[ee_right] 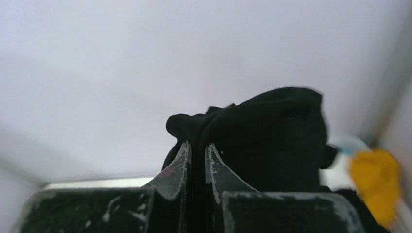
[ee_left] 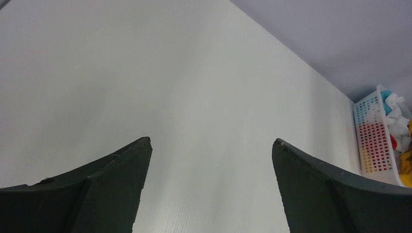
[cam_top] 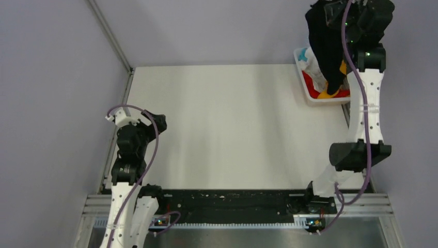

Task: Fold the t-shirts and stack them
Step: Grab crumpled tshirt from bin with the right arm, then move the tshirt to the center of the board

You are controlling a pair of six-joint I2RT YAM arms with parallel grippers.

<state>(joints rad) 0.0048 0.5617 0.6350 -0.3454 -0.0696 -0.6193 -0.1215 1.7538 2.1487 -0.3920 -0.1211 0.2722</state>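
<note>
The right gripper swings back and slightly down over the bare tabletop, toward the lower left in the top view, next, and releases the black t-shirt [cam_top: 323,46] while still well above the table.
My right gripper [cam_top: 330,13] is raised high over the far right corner, shut on the black t-shirt [cam_top: 323,46], which hangs down from it into the white basket [cam_top: 302,72]. In the right wrist view the black t-shirt [ee_right: 272,131] bunches between and beyond my right gripper [ee_right: 198,145]. Red [cam_top: 310,82], orange-yellow [cam_top: 328,94] and light blue and white t-shirts [cam_top: 310,57] lie crumpled in the basket. My left gripper [ee_left: 211,141] stands open over bare table [ee_left: 170,73] at the left, holding nothing; in the top view it [cam_top: 157,123] sits near the left edge.
The white slatted basket [ee_left: 374,131] stands at the table's far right corner against the wall. A metal rail runs along the table's left edge [cam_top: 124,93]. Grey walls close in the back and sides.
</note>
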